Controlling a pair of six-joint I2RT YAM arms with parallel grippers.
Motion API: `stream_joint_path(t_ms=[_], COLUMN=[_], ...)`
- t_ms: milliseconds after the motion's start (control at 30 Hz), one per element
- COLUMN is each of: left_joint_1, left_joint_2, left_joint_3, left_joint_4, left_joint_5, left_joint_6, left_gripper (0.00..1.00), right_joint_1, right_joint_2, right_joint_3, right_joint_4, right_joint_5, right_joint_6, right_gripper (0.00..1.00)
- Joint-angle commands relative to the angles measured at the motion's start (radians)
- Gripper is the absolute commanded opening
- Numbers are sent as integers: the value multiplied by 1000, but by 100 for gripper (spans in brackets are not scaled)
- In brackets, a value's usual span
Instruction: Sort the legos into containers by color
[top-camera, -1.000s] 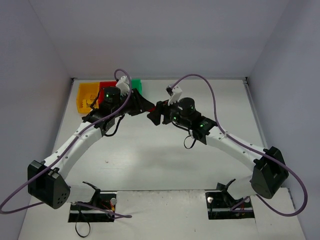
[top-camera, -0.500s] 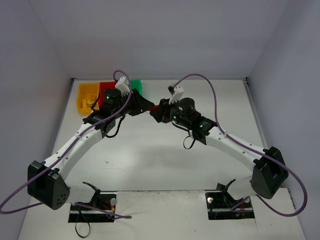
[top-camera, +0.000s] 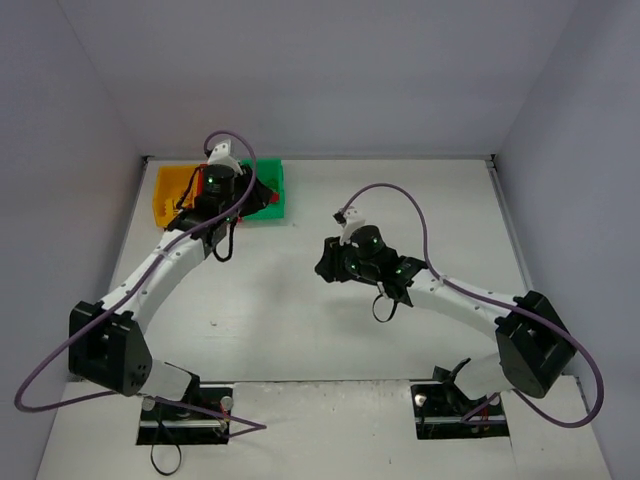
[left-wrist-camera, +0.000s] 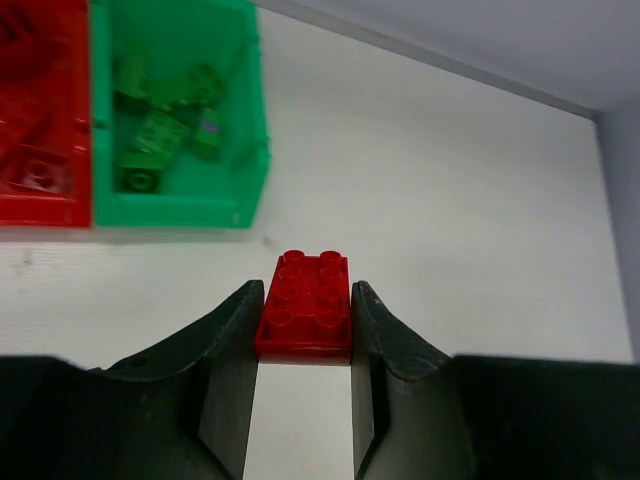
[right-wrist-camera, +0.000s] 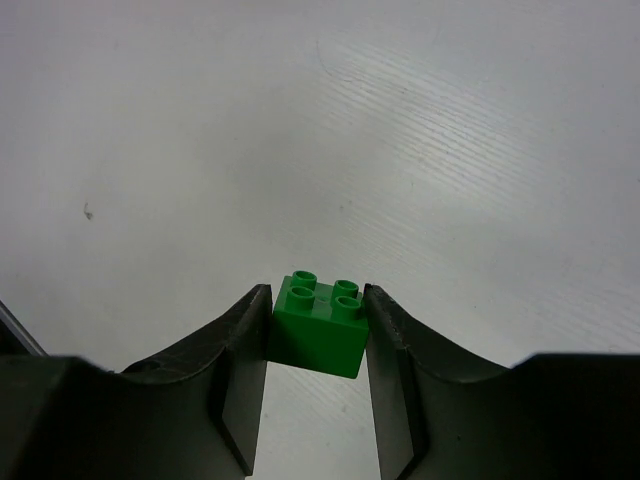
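My right gripper moves outward over the green container (top-camera: 274, 176) next and releases the lego, since that container lies outward and to my gripper's left in the top view.
My left gripper (left-wrist-camera: 305, 322) is shut on a red lego (left-wrist-camera: 305, 303), two studs by four, held above the table just in front of the green container (left-wrist-camera: 250, 150). Several green legos (left-wrist-camera: 160, 140) lie in that container. The red container (left-wrist-camera: 40, 205) beside it holds red legos. In the top view my left gripper (top-camera: 264, 198) hides part of the green container (top-camera: 274, 176); the yellow container (top-camera: 170, 192) is at the left and the red one is mostly hidden by the arm. My right gripper (right-wrist-camera: 317, 312) is shut on a green two-by-two lego (right-wrist-camera: 320, 325), above bare table at mid table (top-camera: 327, 262).
The row of containers stands at the far left corner by the back wall. Purple cables loop over both arms. The white table (top-camera: 420, 190) is walled on three sides.
The two grippers were close together at the table's middle; now they are apart. The left has swung back over the containers with the red lego, the right has drawn nearer with the green one.
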Motion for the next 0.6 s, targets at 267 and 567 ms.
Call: stream_joint_path(t_ms=[267, 567], left_joint_1=[224, 273], left_joint_2=[412, 615], left_joint_3=[371, 601], left_joint_4=[-53, -154], left_joint_5=[-160, -222], left_joint_6=[162, 220], left_gripper=[1, 66], right_joint_1=[4, 0], right_joint_2=[-113, -96], right_joint_3=[-15, 45], right_joint_4=[3, -17], right_joint_5=[42, 34], right_joint_6=[-95, -159], right_gripper=[0, 0])
